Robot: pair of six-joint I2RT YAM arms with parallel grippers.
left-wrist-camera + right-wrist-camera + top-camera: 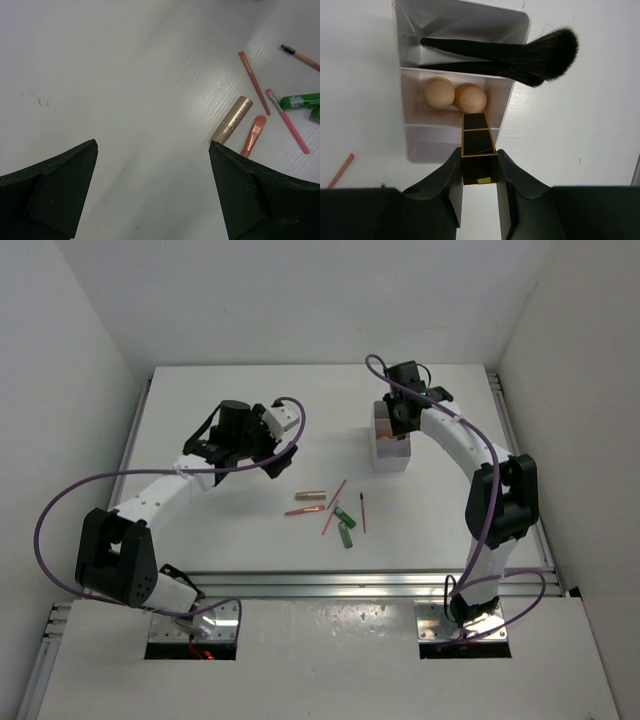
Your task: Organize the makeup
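Note:
My right gripper moves back and down next, gently, to the white box's empty near compartment (434, 143), clear of the sponges. It will let go of the lipstick (478, 134) there.
My right gripper (478, 154) is shut on the black-and-gold lipstick (478, 134) and holds it over the near compartment of the white box (415, 145). Two beige sponges (440, 92) lie in the middle compartment. Two black brushes lie across the far one, their bristles past the rim. My left gripper (152, 150) is open and empty above bare table. To its right lie the copper tube (232, 119), a short pink brush (253, 134), two thin pink makeup brushes (254, 82), two green bottles (300, 101) and a thin spoolie brush (300, 56).
In the top view the loose items (335, 512) lie at the table's middle front, between the arms. The white box (390, 452) stands at the right rear under my right gripper (400, 420). My left gripper (277, 462) hovers left of the items. White walls enclose the table.

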